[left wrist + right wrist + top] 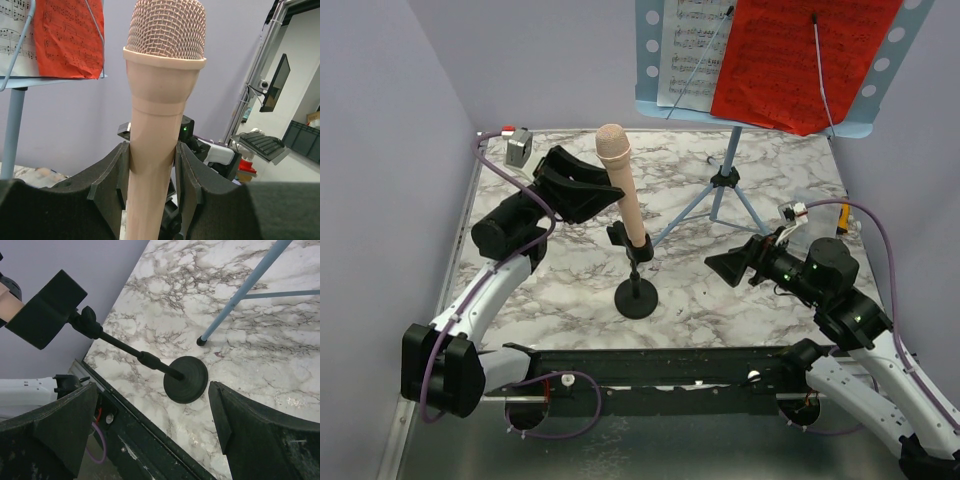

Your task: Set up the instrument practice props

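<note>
I will move the microphone in my left gripper further down into the black stand's clip before I open, because a long part of the microphone is still above the clip.
The pinkish-beige microphone (623, 195) stands upright in the clip of its black stand, whose round base (637, 298) rests on the marble table. My left gripper (603, 196) is shut on the microphone's body (155, 125), one pad (114, 170) on each side. The light blue music stand (672, 110) is at the back on tripod legs (724, 195). It holds the white sheet music (688, 50) and the red sheet (790, 60). My right gripper (718, 268) is open, to the right of the base (186, 379), holding nothing.
A small grey camera (520, 147) with a cable sits on my left arm's wrist. A small clear item (798, 215) lies behind my right arm. One tripod foot (201, 341) lands close to the round base. A black rail (650, 365) runs along the near edge.
</note>
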Controlling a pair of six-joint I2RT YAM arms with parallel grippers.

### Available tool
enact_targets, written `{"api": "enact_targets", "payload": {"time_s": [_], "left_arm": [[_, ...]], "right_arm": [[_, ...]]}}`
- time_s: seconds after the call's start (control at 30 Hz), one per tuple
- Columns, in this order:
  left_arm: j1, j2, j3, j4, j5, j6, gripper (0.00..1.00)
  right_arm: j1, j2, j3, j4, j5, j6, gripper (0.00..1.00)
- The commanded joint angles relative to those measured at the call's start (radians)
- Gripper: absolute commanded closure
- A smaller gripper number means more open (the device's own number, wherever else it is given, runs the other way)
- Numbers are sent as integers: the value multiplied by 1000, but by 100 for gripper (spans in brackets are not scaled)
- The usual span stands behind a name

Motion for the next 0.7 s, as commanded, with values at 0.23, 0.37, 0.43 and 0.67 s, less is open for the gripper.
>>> {"api": "enact_targets", "payload": {"time_s": [0.23,0.37,0.43,0.67], "left_arm": [[-26,-17,-84,126,27,10,100],[-36,-7,-97,165,47,16,100],[-39,-1,-109,178,61,18,100],[-42,5,-173,233,70,15,100]], "right_arm": [[-2,37,-19,49,-14,7,0],[-2,45,-26,80,-69,-16,0],[-2,61,-25,109,-141,-43,0],[0,173,49,181,-345,-155,0]]}}
